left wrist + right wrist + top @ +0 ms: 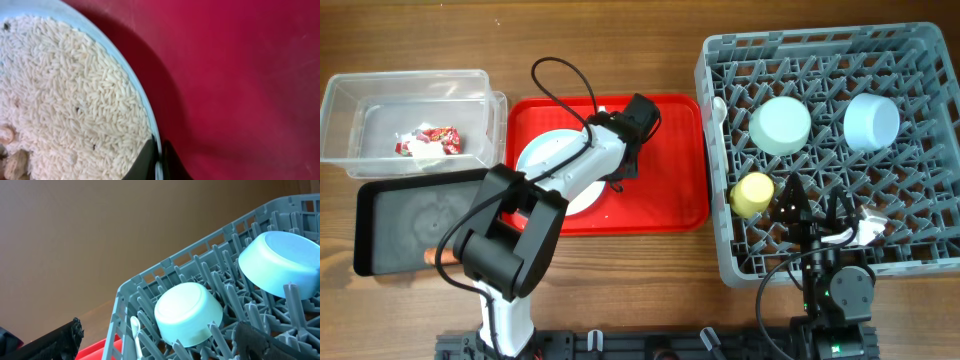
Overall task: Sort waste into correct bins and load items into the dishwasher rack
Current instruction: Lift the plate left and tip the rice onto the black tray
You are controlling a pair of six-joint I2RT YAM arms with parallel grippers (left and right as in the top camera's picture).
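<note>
I need to lift the rice-covered plate with my left gripper and tip it over the black tray. Then I should release it upright beside the pale green bowl, where the rack wires are empty.
The light-blue plate (540, 158) lies on the red serving tray (660, 190). My left gripper (617, 183) is shut on its right rim. In the left wrist view the jaws (160, 160) pinch the plate's rim (142, 100). Whitish rice (65, 95) and brownish scraps (12, 160) lie on the plate. My right gripper (815, 212) is open and empty above the front of the grey dishwasher rack (920, 260). The rack holds a pale green bowl (780, 125), a light-blue bowl (871, 120), a yellow-green cup (753, 193) and a white spoon (720, 110).
The clear tub (380, 90) at the far left holds the red wrapper (438, 135) and white tissue (420, 147). The black tray (390, 215) in front of it holds an orange carrot piece (428, 257). The right wrist view shows both bowls (189, 314) (280, 262) upside down on the pegs.
</note>
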